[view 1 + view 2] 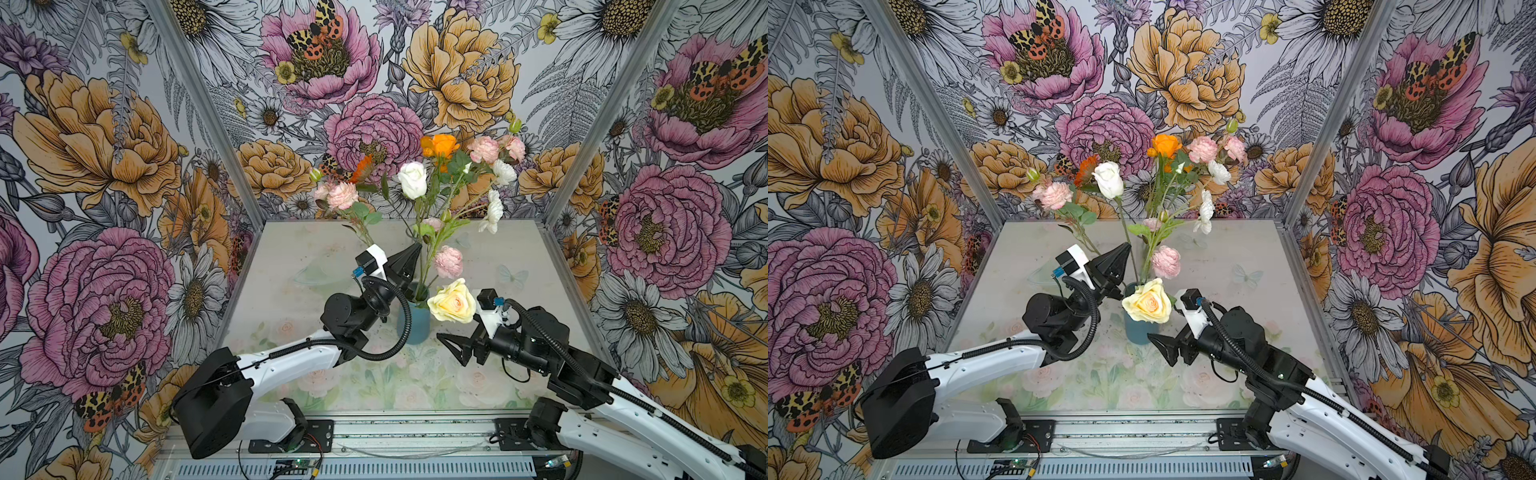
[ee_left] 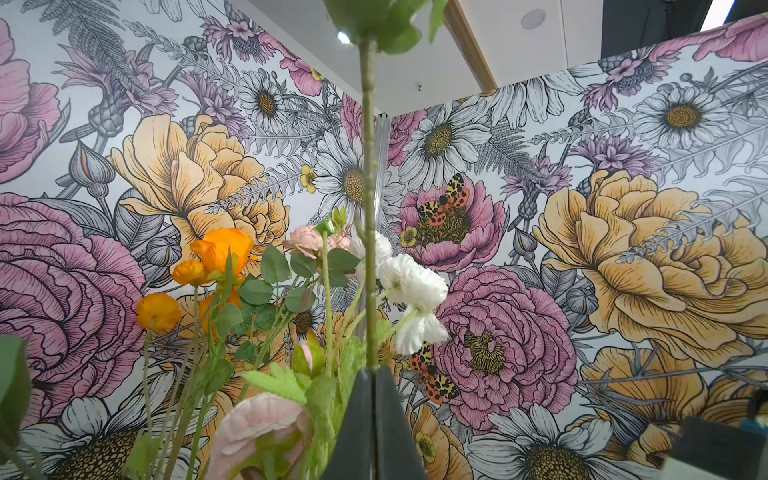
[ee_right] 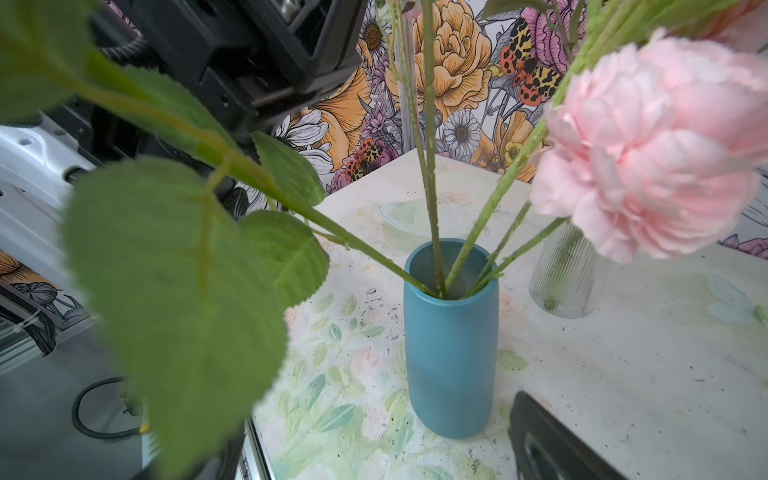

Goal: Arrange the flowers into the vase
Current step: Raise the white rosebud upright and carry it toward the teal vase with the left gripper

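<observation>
The left gripper, above the blue vase's opening (image 1: pixel 418 293), lowers toward it next and releases the white rose's stem, since the white rose (image 1: pixel 413 179) still stands high.
The blue vase (image 1: pixel 413 328) (image 3: pixel 451 340) stands mid-table with several flowers (image 1: pixel 453 174) in it: cream-yellow, pale pink and white blooms on long green stems. A cream-yellow rose (image 1: pixel 452 302) (image 1: pixel 1148 301) leans out toward the front. Above the vase's rim, my left gripper (image 1: pixel 417 247) (image 2: pixel 372 368) is shut on the upright stem (image 2: pixel 369 208) of the white rose (image 1: pixel 413 179). My right gripper (image 1: pixel 451 347) stands open, low beside the vase's front right, holding nothing. The right wrist view shows only one of its fingers (image 3: pixel 548 440); a large leaf (image 3: pixel 178 311) hides the other.
A clear ribbed glass vase (image 3: pixel 569 274) stands just behind the blue one, with something green inside. A faint printed shape shows on the table's far left. Flowered walls (image 1: pixel 104 166) close in three sides. A pink bloom (image 3: pixel 648 149) hangs close to the right wrist camera.
</observation>
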Robot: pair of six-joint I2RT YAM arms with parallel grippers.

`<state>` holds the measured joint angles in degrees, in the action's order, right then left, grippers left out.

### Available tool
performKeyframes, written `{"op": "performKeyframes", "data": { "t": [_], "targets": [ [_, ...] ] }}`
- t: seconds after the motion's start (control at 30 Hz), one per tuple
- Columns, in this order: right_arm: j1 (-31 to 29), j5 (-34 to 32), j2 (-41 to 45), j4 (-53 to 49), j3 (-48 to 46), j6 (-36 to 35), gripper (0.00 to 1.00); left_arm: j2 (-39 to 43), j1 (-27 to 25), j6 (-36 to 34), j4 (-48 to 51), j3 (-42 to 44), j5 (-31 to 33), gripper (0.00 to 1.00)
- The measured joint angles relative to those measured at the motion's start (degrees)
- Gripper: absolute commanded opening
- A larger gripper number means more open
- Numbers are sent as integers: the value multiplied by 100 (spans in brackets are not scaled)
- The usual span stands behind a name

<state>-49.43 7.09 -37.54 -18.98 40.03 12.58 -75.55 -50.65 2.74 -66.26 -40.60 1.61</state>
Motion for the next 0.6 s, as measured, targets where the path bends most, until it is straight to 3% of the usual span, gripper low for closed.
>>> {"op": "performKeyframes", "data": {
  "t": [0.47,0.6],
  "targets": [
    [31,-2,-192,-13,0,-2,100,-297,-249,-481,-793,844,595,0],
    [39,-160,-195,0,-42,-4,99,-361,-249,-566,-960,997,778,10]
  ]
}}
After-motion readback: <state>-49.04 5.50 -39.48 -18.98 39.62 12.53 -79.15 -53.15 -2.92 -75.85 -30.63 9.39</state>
